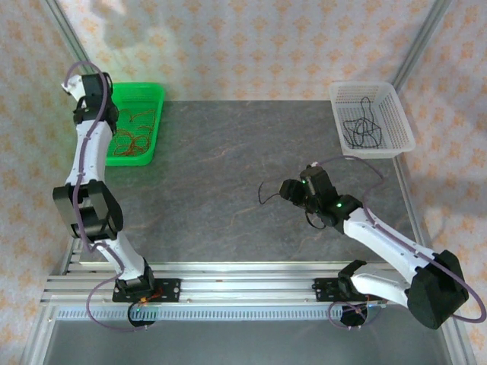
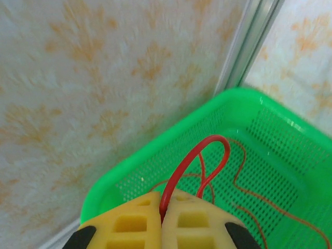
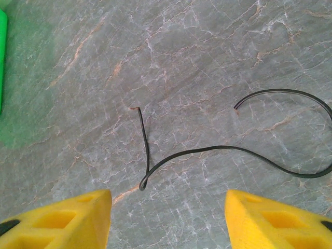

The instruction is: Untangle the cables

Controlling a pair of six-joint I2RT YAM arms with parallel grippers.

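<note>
I will lower the red cable's loop there next with my left gripper and let go of it.
My left gripper [image 2: 162, 199] is shut on a red cable [image 2: 183, 163], whose loop rises from between the yellow fingers above the green basket [image 2: 155, 141]. More thin red cables [image 1: 133, 133] lie in that green basket [image 1: 157, 114] at the table's far left. A single black cable [image 3: 207, 149] lies curved on the grey table, folded into a tight bend near one end. Just short of that bend, my right gripper [image 3: 167, 201] hovers open, holding nothing. In the top view the same black cable [image 1: 262, 194] lies just left of the right gripper [image 1: 288, 190].
A white basket [image 1: 401, 125] at the far right holds several black cables [image 1: 364, 129]. Patterned walls and aluminium frame posts [image 2: 249, 46] stand close behind the green basket. The grey marbled table [image 1: 228, 167] stretches between the two baskets.
</note>
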